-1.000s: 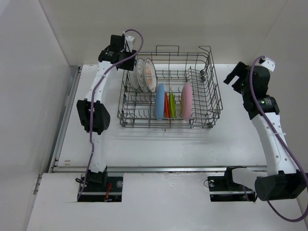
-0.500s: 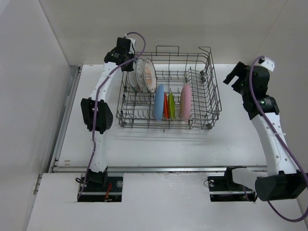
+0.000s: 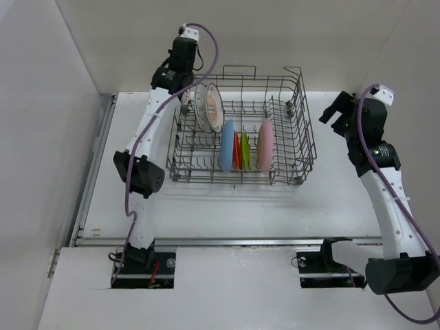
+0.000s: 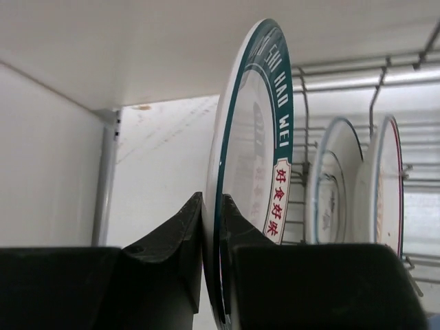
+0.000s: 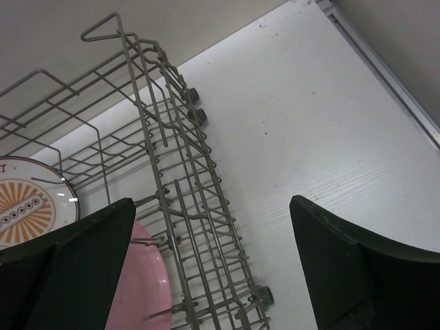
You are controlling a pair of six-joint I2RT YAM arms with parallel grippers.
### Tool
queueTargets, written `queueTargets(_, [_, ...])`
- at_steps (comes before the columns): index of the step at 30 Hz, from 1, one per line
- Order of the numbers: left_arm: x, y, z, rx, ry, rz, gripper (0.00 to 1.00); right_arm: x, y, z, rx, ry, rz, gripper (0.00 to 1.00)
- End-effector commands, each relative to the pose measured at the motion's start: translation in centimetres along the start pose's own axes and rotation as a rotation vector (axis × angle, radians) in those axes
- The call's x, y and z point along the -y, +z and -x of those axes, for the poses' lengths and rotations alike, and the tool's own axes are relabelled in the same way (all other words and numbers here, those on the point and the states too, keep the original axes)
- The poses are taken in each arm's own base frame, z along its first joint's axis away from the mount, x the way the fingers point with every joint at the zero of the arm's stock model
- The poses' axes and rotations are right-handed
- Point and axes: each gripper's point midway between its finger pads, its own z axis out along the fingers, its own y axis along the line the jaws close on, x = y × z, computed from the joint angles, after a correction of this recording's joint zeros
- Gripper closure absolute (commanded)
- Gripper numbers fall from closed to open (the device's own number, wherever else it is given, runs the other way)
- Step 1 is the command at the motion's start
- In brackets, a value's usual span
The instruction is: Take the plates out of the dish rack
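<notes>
I need to swing my left gripper away from the rack and down, tilt the plate flat and then let it go, because bare tabletop is below it, to the left in the top view.
The grey wire dish rack stands mid-table. At its far left end my left gripper is shut on the rim of a white plate with a green border and red lettering, held upright and edge-on between the fingers. Two more white plates, one showing an orange sunburst, lean just right of it. Blue, orange, lime green and pink plates stand upright in the front row. My right gripper hangs open beyond the rack's right side, holding nothing.
White walls close in on the left, back and right. A metal rail runs along the table's left edge. The right wrist view looks down on the rack's right wall, the pink plate and bare table beside it.
My left gripper has shut on the green-rimmed plate and risen towards the back wall with it. The right arm has hardly moved.
</notes>
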Motion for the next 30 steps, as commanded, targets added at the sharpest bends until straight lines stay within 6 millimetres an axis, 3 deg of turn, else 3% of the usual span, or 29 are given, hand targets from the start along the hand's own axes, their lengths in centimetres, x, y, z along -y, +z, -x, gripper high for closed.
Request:
queueTargets(1, [-11.0, -6.7, 6.8, 0.196, -0.222, 0.176, 1.0, -0.8, -0.7, 0.9, 0.039, 0.002, 0.042, 0.0])
queueTargets(5, [-12.4, -6.8, 3.1, 0.067, -0.364, 0.0, 1.0, -1.8, -0.2, -0.2, -0.003, -0.008, 0.082, 0.01])
queueTargets(6, [-12.1, -5.4, 0.5, -0.008, -0.374, -0.025, 1.0, -2.1, -0.1, -0.1, -0.008, -0.009, 0.091, 0.01])
queueTargets(7, [-11.1, -6.0, -0.1, -0.029, -0.402, -0.141, 1.0, -2.2, -0.1, -0.2, -0.012, -0.009, 0.1, 0.01])
queueTargets(8, [-13.0, -5.0, -2.0, -0.072, -0.49, -0.148, 1.0, -2.4, 0.1, -0.3, -0.017, -0.018, 0.111, 0.01])
queueTargets(9, [-12.6, -3.4, -5.3, -0.158, -0.546, -0.182, 1.0, -2.8, 0.0, -0.5, -0.021, -0.021, 0.12, 0.01])
queueTargets(11, [-13.1, -2.0, -9.0, -0.245, -0.688, -0.333, 1.0, -3.5, 0.1, -0.4, -0.026, -0.028, 0.155, 0.01])
queueTargets(12, [-13.3, -1.7, -9.1, -0.24, -0.705, -0.395, 1.0, -3.7, 0.1, -0.5, -0.03, -0.029, 0.164, 0.01])
queueTargets(15, [-10.8, -1.1, -14.3, -0.4, -0.699, -0.583, 1.0, -4.4, 0.2, -0.9, -0.043, -0.041, 0.194, 0.01])
queueTargets(16, [-10.3, -1.1, -15.1, -0.403, -0.609, -0.647, 1.0, -4.9, 0.1, -0.9, -0.039, -0.042, 0.207, 0.01])
queueTargets(18, [-8.4, -1.4, -17.6, -0.512, -0.601, -0.765, 1.0, -5.6, 0.1, -0.8, -0.039, -0.043, 0.23, 0.01])
queueTargets(23, [-8.1, 1.1, -23.4, -0.65, -0.586, -0.751, 1.0, -6.2, -0.2, -1.1, -0.046, -0.049, 0.248, 0.01])
queueTargets(24, [-8.3, 1.7, -24.7, -0.673, -0.592, -0.731, 0.9, -6.2, -0.2, -1.1, -0.046, -0.049, 0.248, 0.01])
queueTargets(25, [-8.8, 2.1, -25.8, -0.701, -0.578, -0.677, 0.88, -6.6, -0.3, -1.3, -0.05, -0.052, 0.258, 0.01])
queueTargets(30, [-9.0, 3.4, -30.5, -0.815, -0.581, -0.553, 0.88, -6.7, -0.3, -1.9, -0.061, -0.058, 0.262, 0.01])
